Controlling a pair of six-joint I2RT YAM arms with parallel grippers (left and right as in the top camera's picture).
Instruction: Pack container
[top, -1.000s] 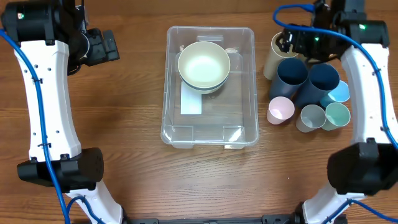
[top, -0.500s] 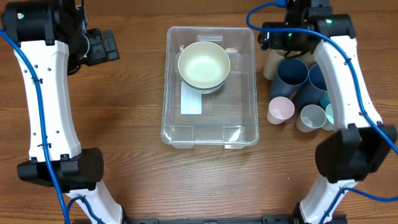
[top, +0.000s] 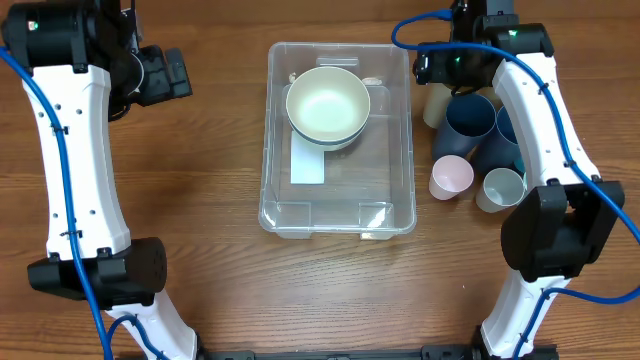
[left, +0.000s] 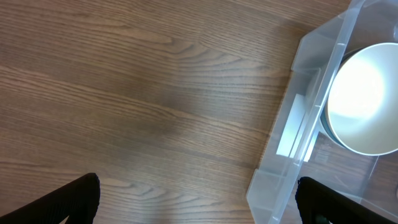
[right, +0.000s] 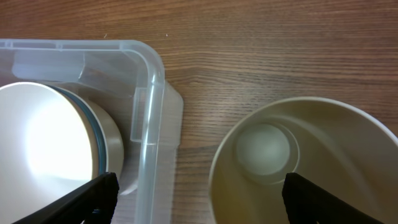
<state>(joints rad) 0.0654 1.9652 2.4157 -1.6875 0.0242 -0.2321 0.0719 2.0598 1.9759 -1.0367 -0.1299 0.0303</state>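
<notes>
I should raise my right gripper and then lower it onto the cream cup's rim farthest from the container, because the container's side is between my fingers.
The clear plastic container (top: 338, 215) sits mid-table with a white label (top: 308, 165) on its bottom. Stacked cream bowls (top: 328, 106) rest in its far half. The container also shows in the left wrist view (left: 283, 180) and the right wrist view (right: 149, 93). My left gripper (top: 183, 75) is open and empty, left of the container (left: 196, 202). My right gripper (top: 428, 68) is open, over the gap between the container's far right corner and a beige cup (top: 437, 98); its fingers (right: 199, 199) straddle the container wall and the cup's rim (right: 305, 162).
Several cups stand right of the container: two dark blue cups (top: 470, 120), a pink cup (top: 451, 177) and a grey-green cup (top: 501, 188). My right arm crosses over the farther cups. Bare wood lies left of the container (left: 124, 93).
My right gripper has moved left from above the cups toward the container's far right corner and the beige cup. The left arm has not moved.
</notes>
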